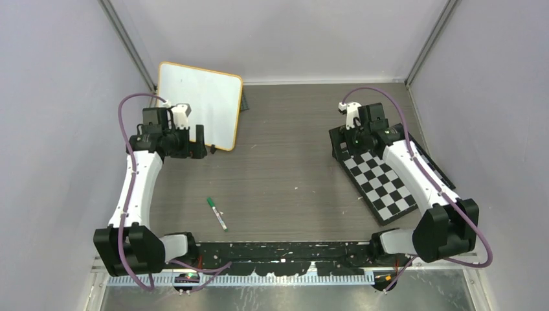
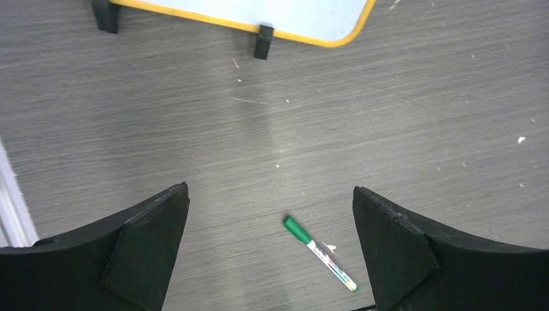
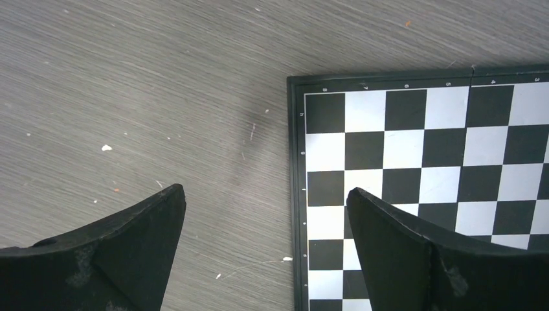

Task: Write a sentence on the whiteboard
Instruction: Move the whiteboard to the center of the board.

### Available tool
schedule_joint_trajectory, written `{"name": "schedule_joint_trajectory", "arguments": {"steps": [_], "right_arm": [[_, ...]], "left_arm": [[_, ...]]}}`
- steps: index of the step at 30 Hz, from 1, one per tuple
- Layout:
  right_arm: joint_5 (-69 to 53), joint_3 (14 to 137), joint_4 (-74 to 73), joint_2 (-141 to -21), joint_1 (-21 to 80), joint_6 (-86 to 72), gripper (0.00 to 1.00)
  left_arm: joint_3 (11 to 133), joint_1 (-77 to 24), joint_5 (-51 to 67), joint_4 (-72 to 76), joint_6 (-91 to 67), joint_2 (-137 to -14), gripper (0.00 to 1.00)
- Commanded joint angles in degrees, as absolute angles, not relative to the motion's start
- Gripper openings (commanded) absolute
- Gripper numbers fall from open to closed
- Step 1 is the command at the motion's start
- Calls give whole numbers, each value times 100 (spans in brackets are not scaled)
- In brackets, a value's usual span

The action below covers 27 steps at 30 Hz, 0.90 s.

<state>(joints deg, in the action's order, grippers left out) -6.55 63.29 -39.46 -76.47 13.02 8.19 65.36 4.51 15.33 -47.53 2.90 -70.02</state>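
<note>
The black clip foot nearer the side sticks out below the whiteboard's edge. I will lower my left gripper around it, toward the left in the top view.
The whiteboard [image 1: 201,107] with its orange rim stands propped at the back left, and its face is blank; no sentence shows on it. Only its lower edge [image 2: 272,13] and black clip feet show in the left wrist view. A green-capped marker [image 1: 217,213] lies flat on the table in front of the left arm. My left gripper [image 2: 270,189] is open above the table just in front of the board's lower corner, and the marker [image 2: 320,254] shows on the table between its fingers. My right gripper [image 3: 265,190] is open and empty over the checkerboard's edge.
A black-and-white checkerboard [image 1: 382,184] lies at an angle on the right, under the right arm; its black border [image 3: 296,194] runs between the right fingers. Grey walls close in both sides and the back. Small white specks dot the wood-grain table [image 1: 291,168].
</note>
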Motion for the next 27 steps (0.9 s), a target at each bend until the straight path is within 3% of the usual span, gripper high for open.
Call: {"name": "schedule_joint_trajectory", "arguments": {"steps": [1,5,12,18,21,27], "right_arm": [[-953,6512,-3754,-7218,1319,650,99],[-1120,6379,-3635,-7045,1318,383,99],[-1527,6063,-3420,-6921,1312,315,99],[-1423,6118,-3506,-7044,1313,308,99],[-1336,6108,-3507,-7040,1311,344,99],[-1270,6089,-3507,-7105,1310,417,99]], "left_arm": [[6597,484,1150,-4314,675,-7011,100],[6900,1296,2311,-4382,1339,-7574,100],[7500,1887,2259,-3602,1617,-9260,96],[7227,2050,2693,-1578,1313,-10048,84],[7444,2056,2733,-1324,1199,-10463,68],[7597,2048,2862,-1062,1195,-10889,54]]}}
